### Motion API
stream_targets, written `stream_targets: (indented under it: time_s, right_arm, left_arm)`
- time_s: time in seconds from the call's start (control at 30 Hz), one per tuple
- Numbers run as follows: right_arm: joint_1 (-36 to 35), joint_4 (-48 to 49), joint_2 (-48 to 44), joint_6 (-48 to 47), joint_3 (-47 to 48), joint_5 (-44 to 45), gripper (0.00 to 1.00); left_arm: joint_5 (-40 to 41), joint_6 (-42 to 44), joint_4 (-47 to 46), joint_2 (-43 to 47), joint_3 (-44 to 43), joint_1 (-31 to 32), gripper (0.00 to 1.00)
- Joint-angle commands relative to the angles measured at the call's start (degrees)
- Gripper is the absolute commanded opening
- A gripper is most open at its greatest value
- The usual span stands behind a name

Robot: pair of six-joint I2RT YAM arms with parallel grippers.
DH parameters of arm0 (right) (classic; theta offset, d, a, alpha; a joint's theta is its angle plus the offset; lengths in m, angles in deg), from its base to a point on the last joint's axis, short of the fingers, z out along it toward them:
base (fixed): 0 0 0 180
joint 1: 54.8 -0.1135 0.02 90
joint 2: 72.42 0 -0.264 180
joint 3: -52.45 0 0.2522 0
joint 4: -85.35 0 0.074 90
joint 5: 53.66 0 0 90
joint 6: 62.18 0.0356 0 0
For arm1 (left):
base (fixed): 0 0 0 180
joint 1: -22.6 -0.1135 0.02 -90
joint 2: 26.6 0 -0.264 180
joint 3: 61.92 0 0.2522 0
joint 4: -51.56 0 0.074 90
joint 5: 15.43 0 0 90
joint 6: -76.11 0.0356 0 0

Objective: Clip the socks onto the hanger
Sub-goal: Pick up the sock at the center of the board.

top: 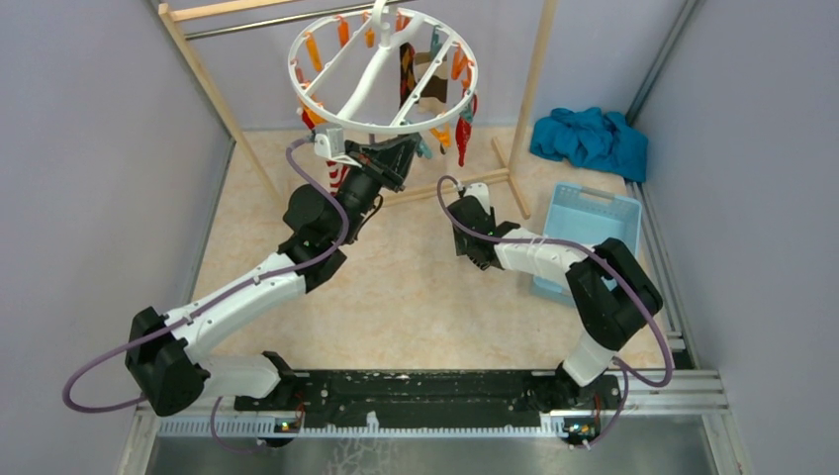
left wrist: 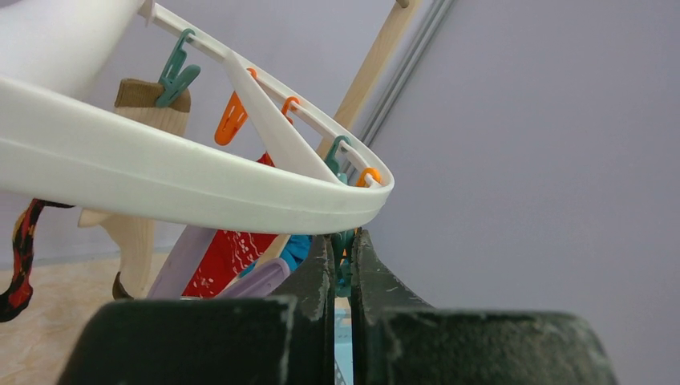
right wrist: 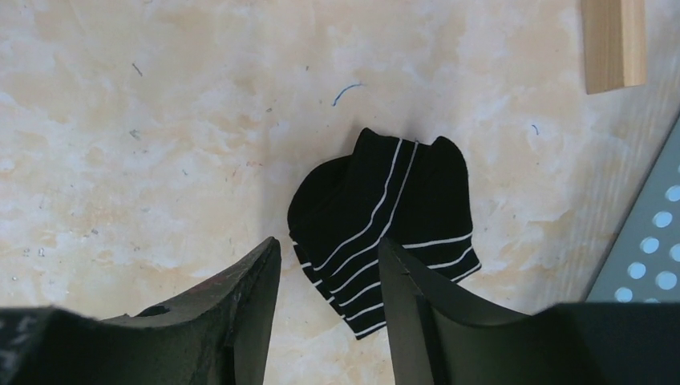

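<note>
The right gripper comes down next onto the black sock's near striped fold point(top: 479, 262) point(right wrist: 340, 266), which lies below it between its open fingers, and then closes.
The white ring hanger point(top: 297, 74) hangs from the rod, with orange and teal clips around it. A red patterned sock point(top: 462, 129) and a dark argyle sock point(top: 407, 69) hang from it, and a red-and-white striped sock point(top: 336, 176) shows below the ring. My left gripper point(top: 401, 153) is raised under the ring's rim point(left wrist: 160, 172). In the left wrist view that gripper point(left wrist: 343, 241) is shut, with a teal clip point(left wrist: 345, 273) pinched at its tips. My right gripper point(right wrist: 329, 245) points down, open. A black sock with thin white stripes point(right wrist: 385, 216) lies on the floor between and beyond its fingers.
A light blue basket point(top: 594, 223) stands at the right, its perforated wall point(right wrist: 649, 233) close to the black sock. A teal-blue cloth heap point(top: 589, 139) lies behind it. The wooden rack point(top: 529, 89) has a foot point(right wrist: 613, 44) near the sock. Grey walls close both sides.
</note>
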Motion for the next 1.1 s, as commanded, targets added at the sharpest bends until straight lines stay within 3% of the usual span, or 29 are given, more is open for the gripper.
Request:
stream_targets:
  time_s: [0.0,0.3,0.57,0.73,0.87,1.07]
  right_arm:
    - [0.3,2.3,1.2,-0.8,1.3,-1.4,0.5]
    - [0.4,1.8,4.0,-0.2,1.4,-0.3,0.51]
    - [0.8,2.0,2.6,1.3,1.3,-0.4,0.43]
    - [1.9,1.6,1.8,2.4,0.9,-0.5,0.24]
    - [2.8,1.6,1.2,3.1,0.4,-0.7,0.03]
    - [3.1,2.0,-5.6,1.8,-1.3,0.2,0.0]
  left_arm:
    - [-0.6,0.3,0.9,0.8,1.1,-0.1,0.0]
    - [-0.9,0.0,1.0,1.0,1.3,-0.6,0.0]
    - [-1.0,0.0,1.0,1.0,1.4,-0.7,0.0]
    - [-1.2,-0.1,1.0,0.9,1.5,-0.8,0.0]
    - [-1.1,0.0,0.9,1.1,1.4,-0.8,0.0]
    - [-1.2,0.1,1.0,1.1,1.3,-0.9,0.0]
